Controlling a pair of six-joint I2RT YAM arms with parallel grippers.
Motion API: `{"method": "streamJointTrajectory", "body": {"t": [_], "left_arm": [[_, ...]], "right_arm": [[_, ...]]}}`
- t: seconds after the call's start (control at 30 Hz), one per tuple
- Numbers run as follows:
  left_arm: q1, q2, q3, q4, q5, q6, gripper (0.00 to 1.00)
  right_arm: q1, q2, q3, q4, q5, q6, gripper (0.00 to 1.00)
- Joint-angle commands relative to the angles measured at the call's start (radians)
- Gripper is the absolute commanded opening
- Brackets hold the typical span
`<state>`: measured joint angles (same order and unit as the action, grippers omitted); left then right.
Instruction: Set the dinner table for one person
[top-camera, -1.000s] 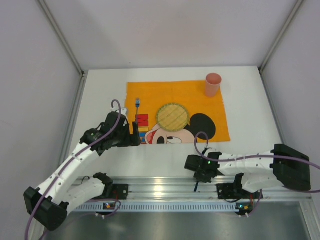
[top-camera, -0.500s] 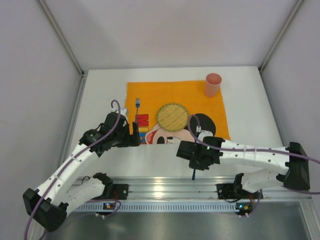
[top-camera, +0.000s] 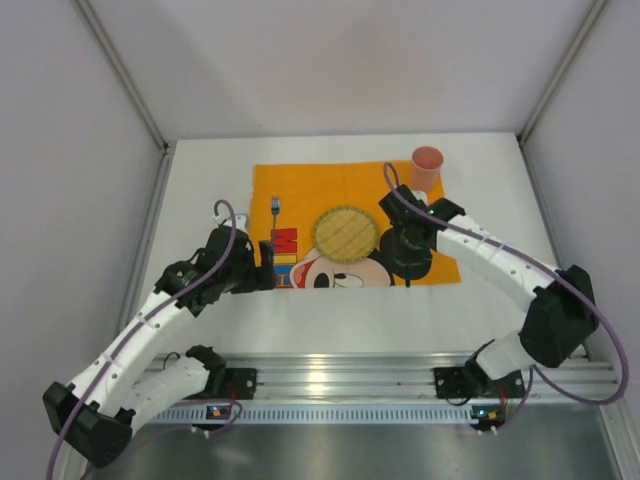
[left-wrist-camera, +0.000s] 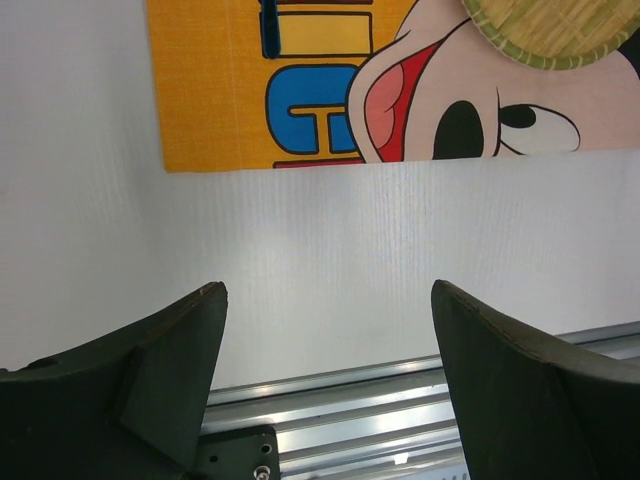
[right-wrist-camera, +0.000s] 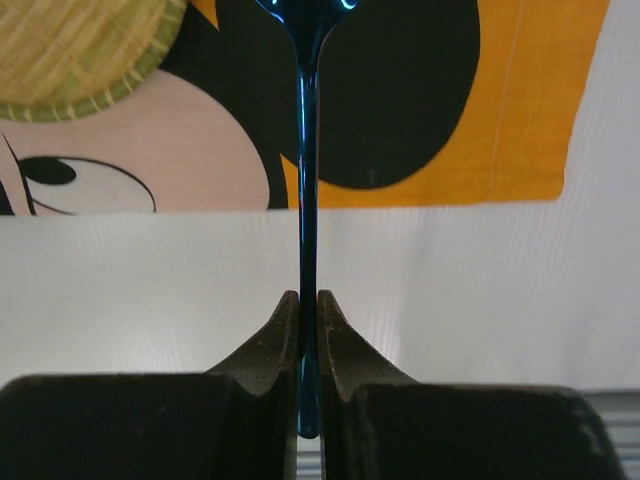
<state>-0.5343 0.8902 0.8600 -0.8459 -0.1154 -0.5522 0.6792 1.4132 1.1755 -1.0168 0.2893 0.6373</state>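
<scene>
The handle goes down and outward with my right gripper for release on the black patch (top-camera: 398, 267) next, below and outward of it, since the fork (top-camera: 274, 212) is across the plate.
The dinner table (top-camera: 200, 190) is white, with an orange cartoon-mouse placemat (top-camera: 300, 185) on it. On the mat are a round woven plate (top-camera: 345, 232), a blue fork (top-camera: 274, 212) at its left and a pink cup (top-camera: 427, 168) at its far right corner. My right gripper (top-camera: 408, 260) hangs over the mat's right front part, shut on a thin blue utensil (top-camera: 408, 281). In the right wrist view the gripper (right-wrist-camera: 308, 297) pinches the utensil (right-wrist-camera: 307, 150) by its handle; its head is cut off at the top. My left gripper (top-camera: 266, 272) is open and holds nothing.
An aluminium rail (top-camera: 330, 372) runs along the near table edge. In the left wrist view it is the rail (left-wrist-camera: 350, 395) that shows behind the open gripper (left-wrist-camera: 325, 295), with bare white table (left-wrist-camera: 300, 230) before the mat (left-wrist-camera: 220, 100). Grey walls enclose the table.
My right arm has swung from the near table edge up and forward, over the mat beside the woven plate, carrying the blue utensil. The left arm has hardly moved.
</scene>
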Motion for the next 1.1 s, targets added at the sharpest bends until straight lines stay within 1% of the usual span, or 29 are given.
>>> {"method": "streamJointTrajectory", "body": {"t": [0.0, 0.17, 0.37, 0.47, 0.63, 1.0, 1.03, 1.07], "left_arm": [[-0.006, -0.022, 0.001, 0.016, -0.053, -0.025, 0.88], [-0.006, -0.011, -0.003, 0.018, -0.066, -0.031, 0.88], [-0.007, -0.014, -0.003, 0.011, -0.096, -0.043, 0.89], [-0.009, -0.011, -0.001, 0.004, -0.116, -0.051, 0.89], [-0.015, -0.017, 0.002, -0.008, -0.148, -0.074, 0.89], [-0.020, -0.019, 0.004, -0.015, -0.185, -0.087, 0.89], [-0.020, -0.017, 0.002, -0.016, -0.187, -0.087, 0.89], [-0.020, -0.019, 0.002, -0.015, -0.188, -0.089, 0.89]], "right_arm": [[-0.070, 0.111, 0.122, 0.139, -0.059, -0.244, 0.00], [-0.194, 0.265, 0.190, 0.205, -0.116, -0.298, 0.00], [-0.273, 0.412, 0.257, 0.244, -0.127, -0.341, 0.00], [-0.282, 0.463, 0.280, 0.268, -0.150, -0.355, 0.00], [-0.293, 0.539, 0.322, 0.273, -0.136, -0.366, 0.00], [-0.342, 0.612, 0.369, 0.264, -0.157, -0.361, 0.00], [-0.342, 0.616, 0.369, 0.262, -0.159, -0.361, 0.05], [-0.342, 0.618, 0.369, 0.262, -0.160, -0.360, 0.06]]}}
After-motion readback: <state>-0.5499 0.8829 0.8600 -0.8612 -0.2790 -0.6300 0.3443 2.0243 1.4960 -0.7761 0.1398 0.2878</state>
